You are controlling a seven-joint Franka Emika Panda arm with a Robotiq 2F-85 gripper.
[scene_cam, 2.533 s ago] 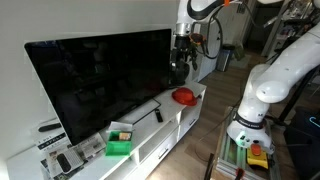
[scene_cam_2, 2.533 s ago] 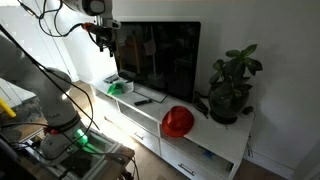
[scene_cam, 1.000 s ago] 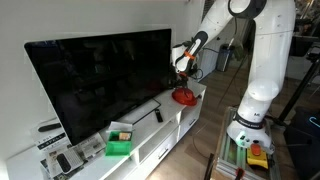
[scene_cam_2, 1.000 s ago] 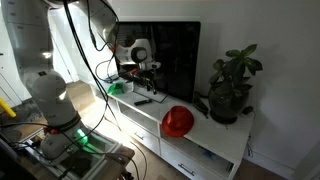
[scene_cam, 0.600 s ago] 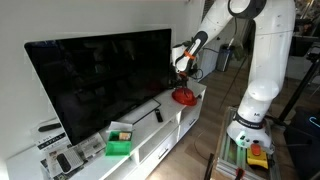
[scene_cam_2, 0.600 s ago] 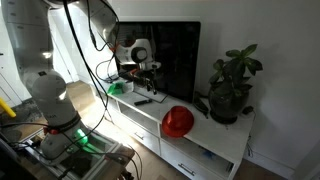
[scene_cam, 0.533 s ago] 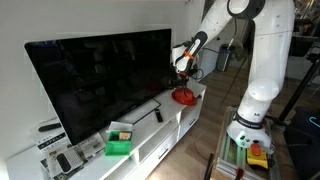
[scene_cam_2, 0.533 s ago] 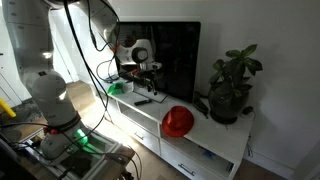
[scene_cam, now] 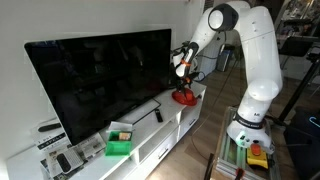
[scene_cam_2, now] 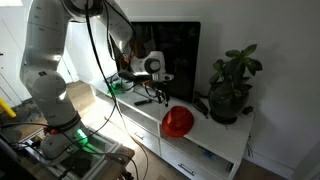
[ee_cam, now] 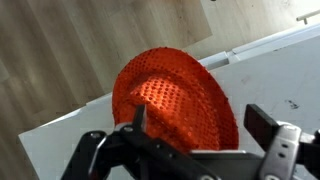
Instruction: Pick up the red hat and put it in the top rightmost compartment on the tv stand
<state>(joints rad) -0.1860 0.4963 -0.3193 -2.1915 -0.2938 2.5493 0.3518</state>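
The spread fingers are still above the red hat (scene_cam_2: pixel 176 117) (ee_cam: pixel 186 127), which lies below the open gripper toward the potted plant, so the gripper will move down onto it next.
The red hat (scene_cam: pixel 184 97) lies on top of the long white tv stand (scene_cam: pixel 160 135) near its end, in front of the big black TV. It also shows in an exterior view (scene_cam_2: pixel 178 121) and fills the wrist view (ee_cam: pixel 175 100). My gripper (scene_cam: pixel 182 78) hangs just above the hat, fingers spread. In the wrist view the open jaws (ee_cam: pixel 200 125) have one finger over the hat and the other just past its right edge, not closed on it. In an exterior view the gripper (scene_cam_2: pixel 163 92) is above and behind the hat. The top rightmost compartment is not clearly visible.
A green box (scene_cam: pixel 120 145) and remotes sit on the stand's other end. A black remote (scene_cam: pixel 157 113) lies in front of the TV (scene_cam: pixel 100 80). A potted plant (scene_cam_2: pixel 230 90) stands at the stand's end beside the hat. Wooden floor lies beyond the stand's edge (ee_cam: pixel 60 60).
The arm has swung down and across to the hat. The gripper went from high beside the TV to just over the hat. The hat has not moved.
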